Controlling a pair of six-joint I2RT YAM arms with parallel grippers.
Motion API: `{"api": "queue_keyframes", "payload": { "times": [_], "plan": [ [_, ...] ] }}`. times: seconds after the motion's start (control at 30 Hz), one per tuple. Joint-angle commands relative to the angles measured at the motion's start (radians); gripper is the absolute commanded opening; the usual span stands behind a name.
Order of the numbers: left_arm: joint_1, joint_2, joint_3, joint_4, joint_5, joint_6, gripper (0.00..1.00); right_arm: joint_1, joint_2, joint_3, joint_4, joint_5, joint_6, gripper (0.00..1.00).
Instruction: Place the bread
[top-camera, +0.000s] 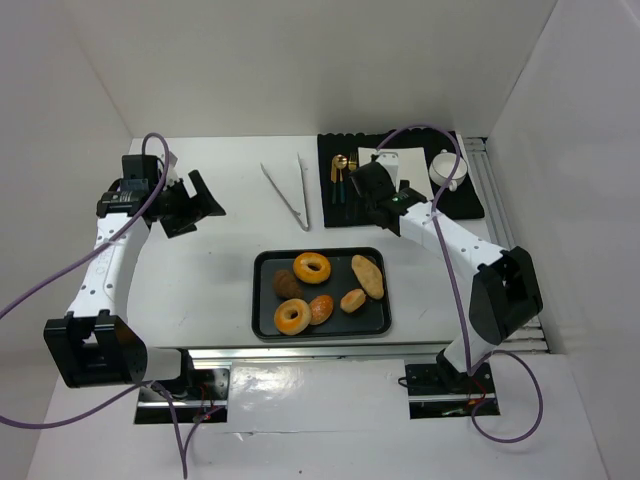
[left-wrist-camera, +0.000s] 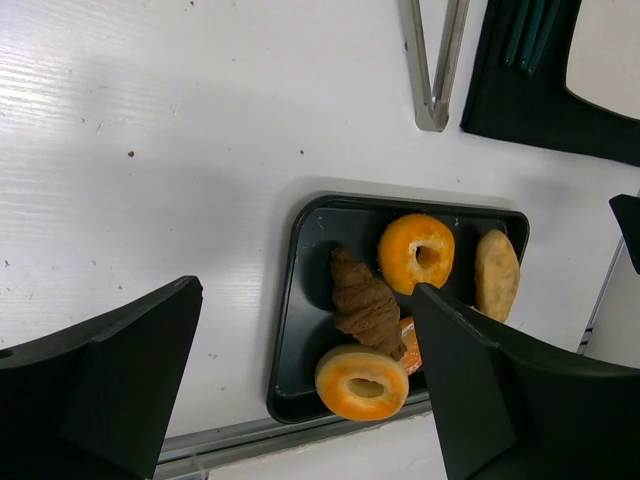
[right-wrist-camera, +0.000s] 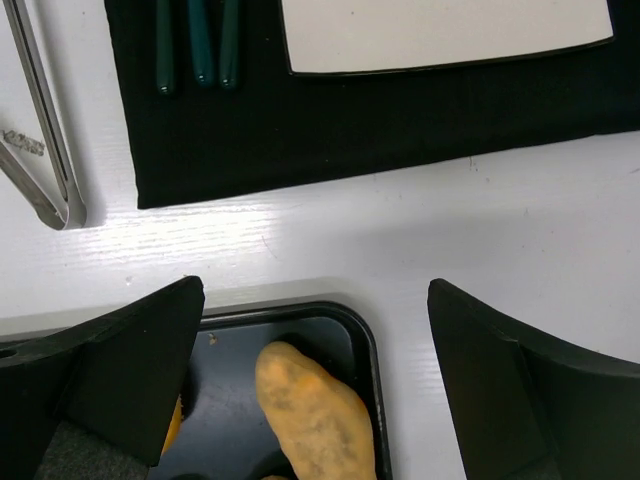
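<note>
My right gripper should move down and to the left in the top view next, astride both arms of the metal tongs (top-camera: 297, 204) (right-wrist-camera: 36, 165), because the arms stand spread apart.
A black tray (top-camera: 258, 300) sits at the table's front centre and holds several breads: two ring-shaped bagels (top-camera: 312, 267) (top-camera: 292, 316), a brown croissant (top-camera: 287, 284), a long loaf (top-camera: 368, 276) and two small rolls. My left gripper (top-camera: 200, 207) is open and empty, held above the table to the far left of the tray. In the left wrist view (left-wrist-camera: 305, 290) the croissant (left-wrist-camera: 365, 303) and the bagels show below it. My right gripper (top-camera: 368, 192) is open and empty above the tray's far right corner. In the right wrist view (right-wrist-camera: 315, 290) the loaf (right-wrist-camera: 315, 420) lies below it.
Metal tongs (top-camera: 290, 195) lie on the table behind the tray. A black mat (top-camera: 400, 200) at the back right holds a white plate (top-camera: 400, 162), a white cup (top-camera: 447, 167) and cutlery (top-camera: 342, 172). White walls enclose the table on three sides.
</note>
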Motion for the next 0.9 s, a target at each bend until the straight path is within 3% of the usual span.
{"api": "queue_keyframes", "payload": {
  "times": [0.0, 0.33, 0.5, 0.87],
  "plan": [
    [-0.002, 0.013, 0.033, 0.000, 0.015, 0.018, 1.00, -0.014, -0.004, 0.024, 0.038, 0.002, 0.008, 1.00],
    [-0.002, 0.023, 0.042, 0.000, 0.024, 0.027, 1.00, -0.002, 0.052, 0.109, 0.071, -0.041, -0.029, 1.00],
    [-0.002, 0.023, 0.042, -0.009, 0.015, 0.027, 1.00, 0.044, 0.187, 0.252, 0.119, -0.224, -0.147, 1.00],
    [-0.002, 0.044, 0.042, -0.009, -0.005, 0.027, 1.00, 0.117, 0.503, 0.499, 0.156, -0.409, -0.315, 1.00]
  ]
}}
